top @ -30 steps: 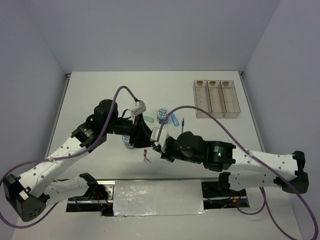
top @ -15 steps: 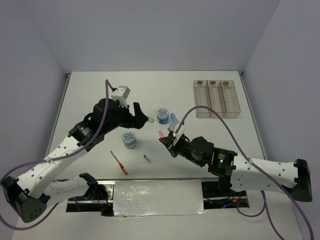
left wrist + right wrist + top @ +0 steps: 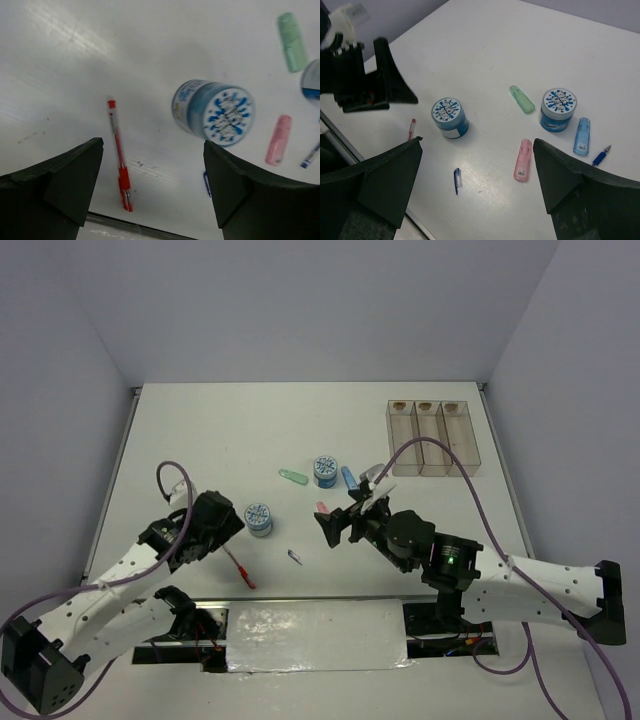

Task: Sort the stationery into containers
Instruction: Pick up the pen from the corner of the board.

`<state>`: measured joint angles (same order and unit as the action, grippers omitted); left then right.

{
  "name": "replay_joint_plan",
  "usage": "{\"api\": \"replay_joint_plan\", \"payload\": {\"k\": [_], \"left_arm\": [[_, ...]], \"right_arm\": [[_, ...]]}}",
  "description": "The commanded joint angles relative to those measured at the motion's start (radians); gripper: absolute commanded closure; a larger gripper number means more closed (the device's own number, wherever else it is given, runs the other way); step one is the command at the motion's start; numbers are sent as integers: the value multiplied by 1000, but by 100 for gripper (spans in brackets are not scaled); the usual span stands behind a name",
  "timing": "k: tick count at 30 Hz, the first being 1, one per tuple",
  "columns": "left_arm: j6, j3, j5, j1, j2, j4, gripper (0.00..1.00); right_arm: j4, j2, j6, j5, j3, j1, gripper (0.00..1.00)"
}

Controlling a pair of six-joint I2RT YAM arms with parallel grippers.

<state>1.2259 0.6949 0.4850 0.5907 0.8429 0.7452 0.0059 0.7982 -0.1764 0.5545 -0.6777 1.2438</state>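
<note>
I need to bring my left gripper down and back and close it on the red pen by the red cap.
Both grippers hang open and empty over the near half of the table. My left gripper is above the red pen, with one blue-white jar just beyond it. My right gripper hovers over the pink clip and a small dark blue cap. Farther back lie the second jar, green clip, blue clip and a dark blue pen. The clear containers stand at the back right.
The table's near edge runs just below the red pen and the cap, with a dark gap and the arm bases in front of it. Purple cables loop over both arms. The right wrist view shows the left gripper at its upper left.
Both grippers were together at the table's middle, then parted. The left arm has drawn back to the near left, the right gripper has opened. The red pen and blue cap now lie on the table.
</note>
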Motion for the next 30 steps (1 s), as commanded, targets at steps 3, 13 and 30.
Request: {"api": "replay_joint_plan", "payload": {"k": [3,13,30], "left_arm": [[234,-146,-89,0,-34,-20,12],[208,-133,-123,1,157,-40,15],[250,-100,-217,60,337,39,34]], "right_arm": [[-63,16,-81,71,-49,-1,0],[-53,-7,-66,65,-17,-3,0],[-15,-45,-63,62,20,-4,0]]}}
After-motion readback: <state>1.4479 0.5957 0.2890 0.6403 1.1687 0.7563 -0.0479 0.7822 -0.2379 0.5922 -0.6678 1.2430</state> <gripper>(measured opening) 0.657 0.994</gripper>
